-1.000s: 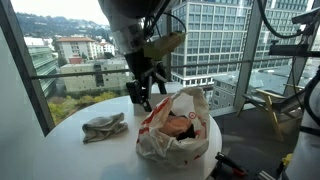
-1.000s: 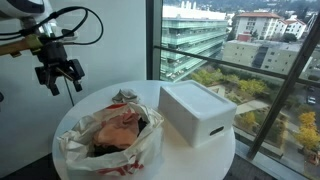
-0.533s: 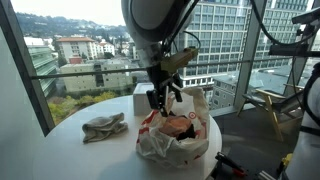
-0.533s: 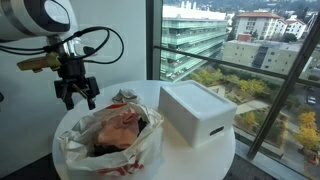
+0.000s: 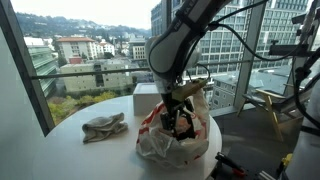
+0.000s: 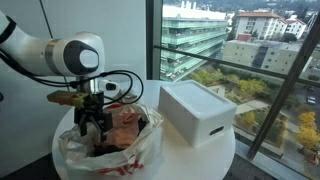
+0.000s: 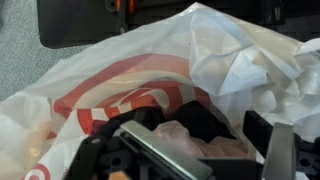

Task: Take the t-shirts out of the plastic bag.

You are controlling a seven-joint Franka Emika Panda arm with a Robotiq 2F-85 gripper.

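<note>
The fold of the pink t-shirt (image 6: 126,124) comes between my gripper's spread fingers next as the gripper moves down onto it and closes, since the shirt lies below inside the open bag.
A white plastic bag (image 5: 155,142) with a red logo stands open on the round white table in both exterior views (image 6: 135,160). A pink t-shirt (image 6: 126,124) lies inside it. My gripper (image 5: 181,122) is lowered into the bag's mouth, also seen in an exterior view (image 6: 93,123). In the wrist view the bag (image 7: 130,70) fills the frame, and the pink t-shirt (image 7: 200,145) lies between the spread fingers of my gripper (image 7: 215,150). The gripper is open and not closed on anything. A beige t-shirt (image 5: 105,127) lies crumpled on the table beside the bag.
A white box (image 6: 195,110) sits on the table next to the bag, also visible behind it (image 5: 147,98). The round table (image 5: 70,150) stands against a glass window wall. Its edge is close around the bag.
The gripper has moved from beside the bag to over it and has come down into the bag's opening. It stays open. The bag and the beige t-shirt have not moved.
</note>
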